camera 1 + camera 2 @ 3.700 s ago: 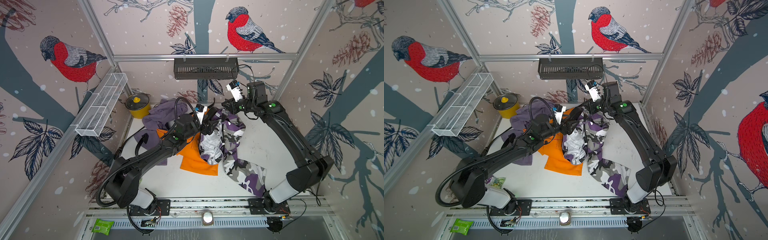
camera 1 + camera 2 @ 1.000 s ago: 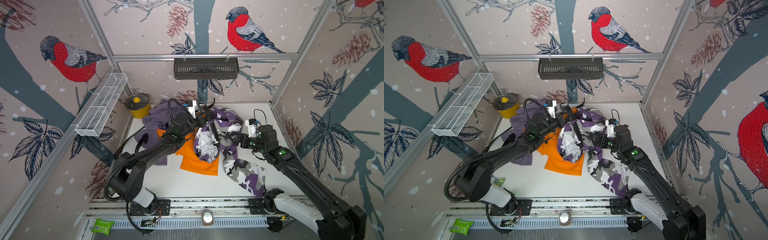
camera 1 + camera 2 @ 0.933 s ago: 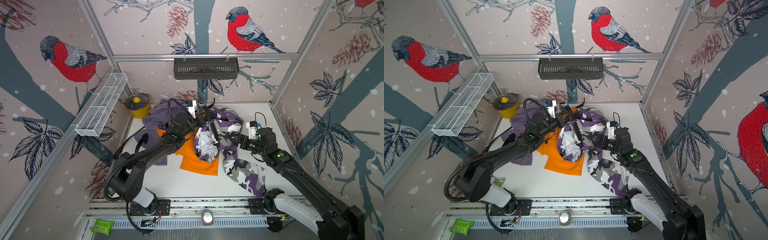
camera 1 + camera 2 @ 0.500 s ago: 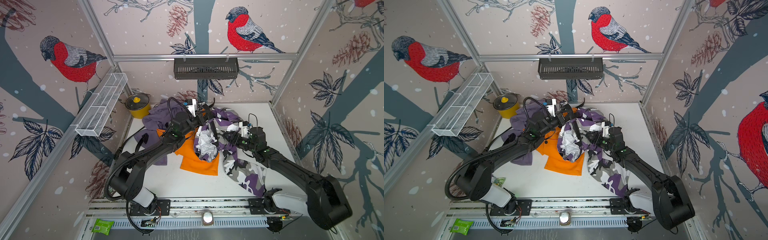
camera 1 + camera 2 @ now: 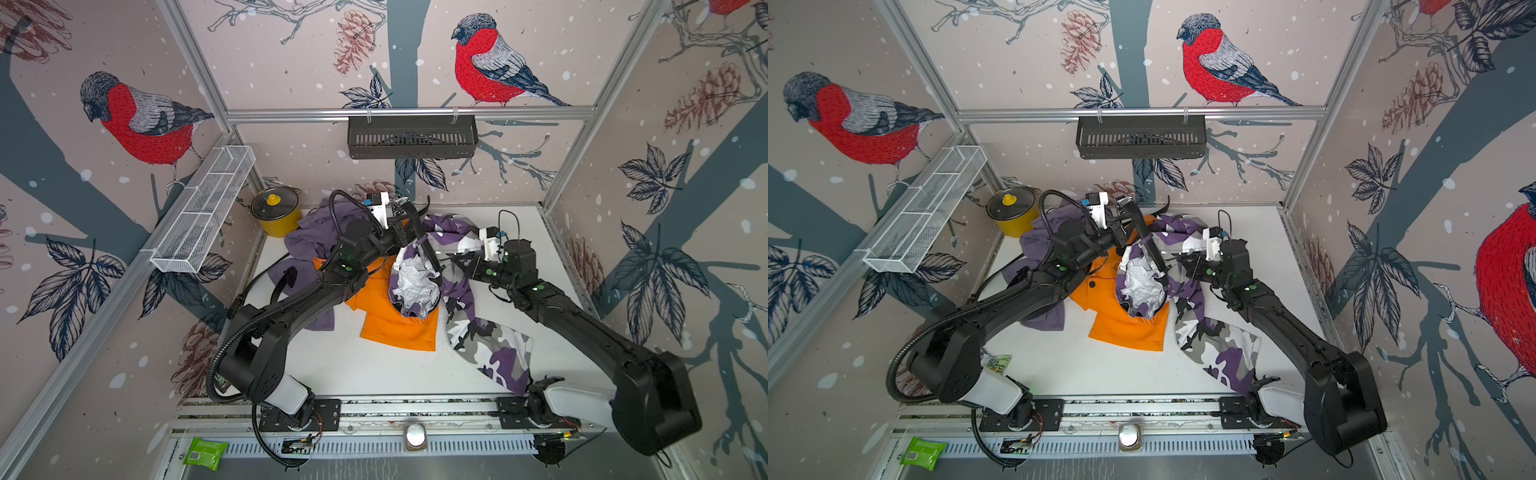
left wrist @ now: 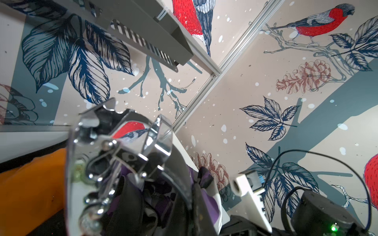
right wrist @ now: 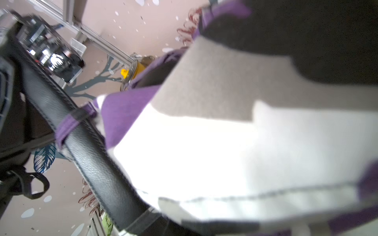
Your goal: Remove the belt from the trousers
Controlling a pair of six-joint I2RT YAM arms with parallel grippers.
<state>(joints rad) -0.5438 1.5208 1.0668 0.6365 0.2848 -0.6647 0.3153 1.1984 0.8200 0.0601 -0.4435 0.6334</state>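
Observation:
I should pull my right gripper up and away from my left gripper over the bare tabletop. Then I should release the waistband, because a purple loop (image 7: 69, 124) still holds the belt.
The purple-and-grey camouflage trousers (image 5: 486, 340) (image 5: 1217, 340) lie across the middle of the table, their waist end bunched and lifted. A black leather belt (image 5: 428, 253) (image 5: 1152, 253) runs down through a purple loop (image 7: 69, 124); in the right wrist view the belt (image 7: 92, 159) crosses beside pale trouser cloth (image 7: 204, 143). My left gripper (image 5: 409, 230) (image 5: 1121, 232) is raised and shut on the belt just below its chrome buckle (image 6: 114, 155). My right gripper (image 5: 455, 262) (image 5: 1185, 262) is shut on the trousers' waistband right next to the belt; cloth hides its fingertips.
An orange garment (image 5: 395, 328) lies under the trousers and a purple garment (image 5: 316, 232) behind it. A yellow pot (image 5: 276, 210) stands in the back left corner. A black shelf (image 5: 411, 135) hangs on the back wall, a white wire basket (image 5: 203, 208) on the left wall.
My right arm came in from the right side to the trousers' waist, and its jaws went from open to shut on the cloth. The left gripper kept the belt end raised.

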